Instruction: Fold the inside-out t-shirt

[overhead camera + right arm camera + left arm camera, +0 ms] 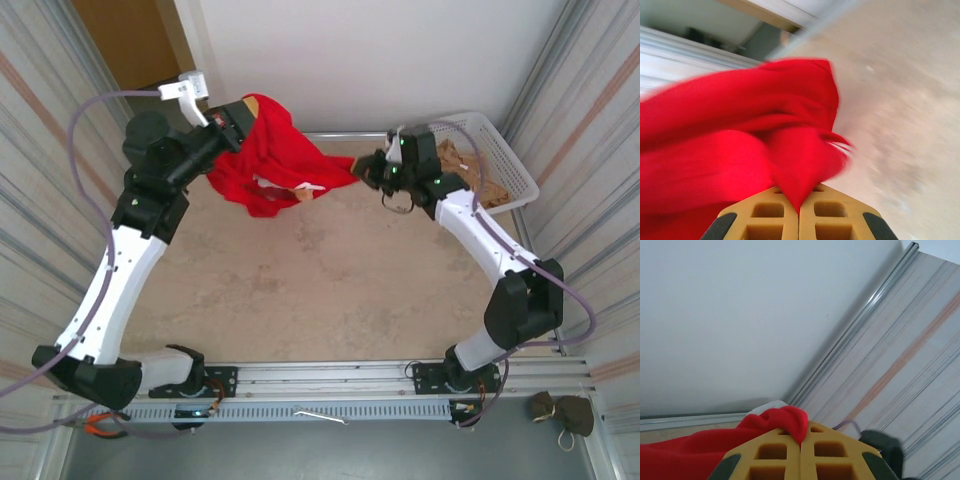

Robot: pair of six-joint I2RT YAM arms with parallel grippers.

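Observation:
The t-shirt's end moves back and down with my right gripper over the table's bare middle next for release, since that open spot lies below it, nearer my base.
The inside-out t-shirt is bright red and hangs bunched in the air between both arms at the back of the table. My left gripper is shut on its upper left part; in the left wrist view a red fold is pinched between the yellow fingers, with my left gripper pointing up at the wall. My right gripper is shut on the right end of the t-shirt. In the right wrist view red cloth bulges out of my right gripper, jaws closed on it.
A white basket holding tan cloth stands at the back right, just behind the right arm. The beige table lies below the hanging shirt. Striped side walls close in left and right, and a white wall stands at the back.

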